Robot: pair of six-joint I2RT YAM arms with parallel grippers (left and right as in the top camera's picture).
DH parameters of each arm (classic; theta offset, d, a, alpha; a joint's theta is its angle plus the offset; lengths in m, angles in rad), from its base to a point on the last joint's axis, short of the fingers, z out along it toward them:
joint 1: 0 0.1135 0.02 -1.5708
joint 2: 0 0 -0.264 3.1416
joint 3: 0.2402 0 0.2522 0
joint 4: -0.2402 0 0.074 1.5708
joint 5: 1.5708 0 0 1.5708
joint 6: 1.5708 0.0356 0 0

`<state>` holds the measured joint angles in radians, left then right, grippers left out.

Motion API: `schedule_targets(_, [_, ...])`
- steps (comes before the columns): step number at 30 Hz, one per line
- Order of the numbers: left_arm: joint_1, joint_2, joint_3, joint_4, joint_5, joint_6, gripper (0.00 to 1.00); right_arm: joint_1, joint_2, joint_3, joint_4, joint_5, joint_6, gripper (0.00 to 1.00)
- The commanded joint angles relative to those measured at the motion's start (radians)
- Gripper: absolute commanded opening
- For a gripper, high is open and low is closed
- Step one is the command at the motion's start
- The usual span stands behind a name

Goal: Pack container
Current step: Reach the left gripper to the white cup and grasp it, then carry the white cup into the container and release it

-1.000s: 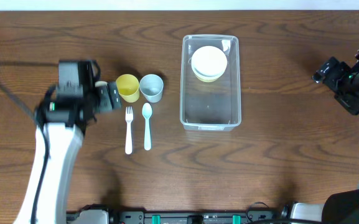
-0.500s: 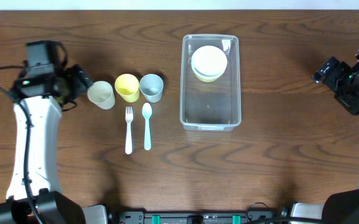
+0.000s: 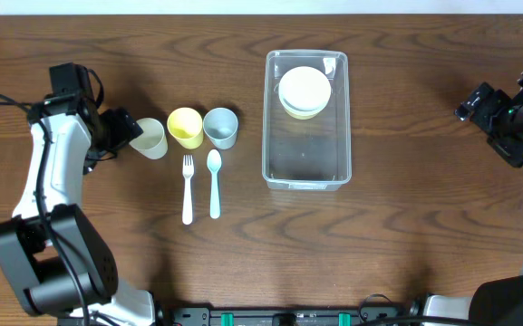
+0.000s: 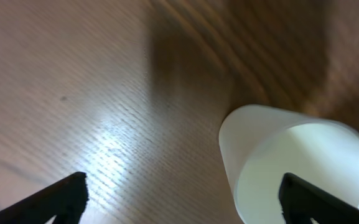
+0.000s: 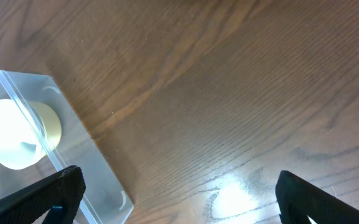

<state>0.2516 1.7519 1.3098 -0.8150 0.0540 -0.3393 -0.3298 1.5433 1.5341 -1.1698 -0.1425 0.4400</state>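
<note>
My left gripper will go down over the cream cup's rim next, with one finger over the cream cup's opening [image 4: 242,179] and the other finger outside it, and then it will close.
The clear container [image 3: 305,156] stands right of centre, with a stack of a white and a yellow bowl [image 3: 305,91] at its far end. A cream cup [image 3: 150,138], a yellow cup [image 3: 186,128] and a grey-blue cup [image 3: 220,128] stand in a row to its left. My left gripper [image 3: 118,132] is open, just left of the cream cup. In the left wrist view the cream cup [image 4: 291,165] is by the right finger of the open gripper [image 4: 182,190]. My right gripper [image 3: 477,102] is open and empty at the far right, apart from the container [image 5: 73,149].
A white fork [image 3: 188,188] and a pale green spoon [image 3: 214,184] lie side by side in front of the cups. The bowls also show in the right wrist view [image 5: 17,134]. The table is dark wood.
My left arm has drawn back to the left off the cream cup, which was covered and now shows. The cups have stayed put. The right arm has not moved.
</note>
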Motion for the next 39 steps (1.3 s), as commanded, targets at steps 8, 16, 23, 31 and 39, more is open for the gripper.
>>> schedule_targets(8, [-0.006,0.108,0.016,0.006,0.074,0.1,0.63,-0.004,-0.002,-0.001,-0.001,-0.004,0.0,0.99])
schedule_targets(16, [-0.007,0.06,0.024,0.034,0.072,0.111,0.06,-0.004,-0.002,-0.001,-0.001,-0.004,0.0,0.99])
schedule_targets(23, [-0.039,-0.161,0.092,-0.093,0.067,0.113,0.06,-0.004,-0.002,-0.001,-0.001,-0.004,0.0,0.99])
schedule_targets(31, [-0.441,-0.378,0.139,-0.143,0.154,0.271,0.06,-0.004,-0.002,-0.001,-0.001,-0.004,0.0,0.99])
schedule_targets(39, [-0.821,-0.211,0.139,0.072,0.031,0.279,0.06,-0.004,-0.002,-0.001,-0.001,-0.004,0.0,0.99])
